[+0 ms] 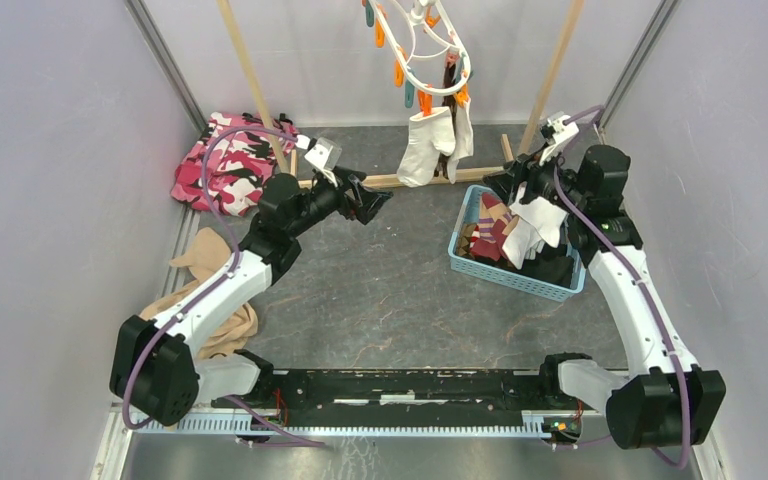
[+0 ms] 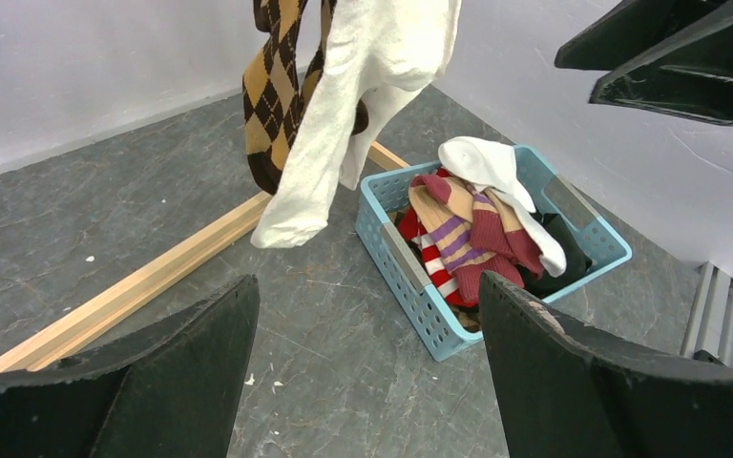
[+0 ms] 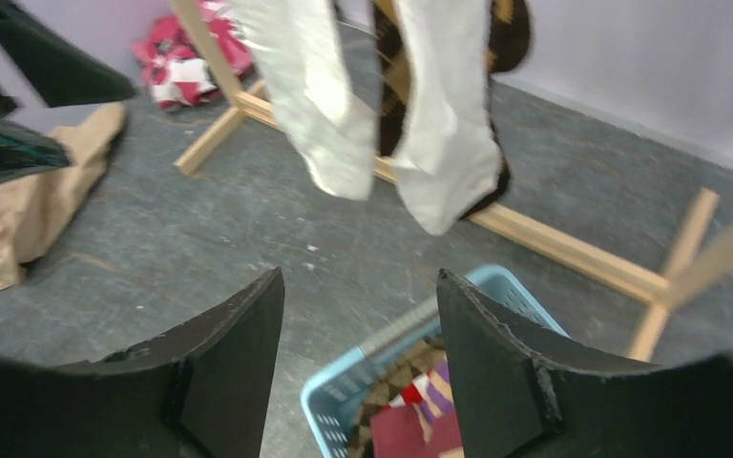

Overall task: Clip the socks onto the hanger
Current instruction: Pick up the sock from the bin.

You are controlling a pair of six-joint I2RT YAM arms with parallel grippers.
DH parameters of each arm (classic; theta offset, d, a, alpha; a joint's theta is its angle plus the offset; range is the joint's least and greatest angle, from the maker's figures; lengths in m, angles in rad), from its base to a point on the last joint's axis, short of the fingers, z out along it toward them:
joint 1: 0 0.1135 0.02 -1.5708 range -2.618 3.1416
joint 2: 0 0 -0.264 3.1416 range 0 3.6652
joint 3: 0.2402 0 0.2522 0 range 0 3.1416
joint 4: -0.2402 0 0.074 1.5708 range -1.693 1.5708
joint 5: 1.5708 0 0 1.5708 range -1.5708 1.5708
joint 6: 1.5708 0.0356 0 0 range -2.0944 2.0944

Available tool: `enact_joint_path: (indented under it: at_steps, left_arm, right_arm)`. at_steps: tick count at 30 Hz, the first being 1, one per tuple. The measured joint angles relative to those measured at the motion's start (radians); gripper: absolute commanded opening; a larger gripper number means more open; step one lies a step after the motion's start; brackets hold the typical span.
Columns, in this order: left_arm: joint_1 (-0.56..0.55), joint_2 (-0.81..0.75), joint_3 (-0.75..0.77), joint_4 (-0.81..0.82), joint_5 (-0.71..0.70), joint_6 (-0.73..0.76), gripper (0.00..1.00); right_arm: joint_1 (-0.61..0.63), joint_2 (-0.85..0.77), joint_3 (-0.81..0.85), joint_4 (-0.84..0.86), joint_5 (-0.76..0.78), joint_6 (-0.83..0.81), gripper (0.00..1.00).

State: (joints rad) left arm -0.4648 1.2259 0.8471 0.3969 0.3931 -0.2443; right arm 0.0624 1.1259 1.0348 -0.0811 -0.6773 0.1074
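My right gripper tilts its open fingers downward next and lowers them over the exposed cloth of the white sock, which lies below it, uppermost in the blue basket.
The white hanger [image 1: 430, 40] with orange and teal pegs hangs at the top centre. Two white socks [image 1: 428, 145] and a brown argyle sock [image 2: 272, 95] hang from it; the white ones also show in the left wrist view [image 2: 344, 124] and the right wrist view [image 3: 449, 143]. More socks lie in a blue basket [image 1: 470, 215]: a maroon and tan patterned one [image 2: 477, 229] and a white one [image 2: 487, 162] on top. My left gripper [image 1: 375, 200] is open and empty, left of the hung socks [image 2: 367, 286]. My right gripper [image 1: 505, 185] is open and empty above the basket's far end [image 3: 358, 279].
The wooden rack's base bar [image 1: 400, 180] and two slanted posts stand at the back. A pink camouflage cloth [image 1: 225, 165] lies at the back left and a tan garment [image 1: 210, 290] at the left. Walls close in both sides.
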Motion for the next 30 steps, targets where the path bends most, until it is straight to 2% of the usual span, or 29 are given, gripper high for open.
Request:
enact_joint_path:
  at_steps: [4, 8, 11, 22, 30]
  left_arm:
    - [0.001, -0.016, -0.018, 0.000, 0.010, 0.000, 0.91]
    - [0.006, -0.029, -0.020, -0.007, 0.011, 0.000, 0.92]
    - [0.010, -0.044, -0.020, -0.021, 0.011, 0.000, 0.94]
    - [0.012, -0.116, -0.039, -0.097, 0.011, 0.000, 0.97]
    - [0.015, -0.169, -0.082, -0.119, 0.009, -0.001, 0.97]
  right_arm:
    - [-0.026, -0.028, -0.043, -0.052, 0.129, -0.009, 0.70]
    - [-0.052, -0.033, -0.101, -0.099, 0.309, -0.003, 0.67]
    - [-0.089, -0.019, -0.160, -0.121, 0.386, 0.016, 0.65]
    - [-0.118, 0.176, -0.196, -0.086, 0.415, 0.109, 0.61]
    - [-0.118, 0.241, -0.196, -0.024, 0.407, 0.159, 0.59]
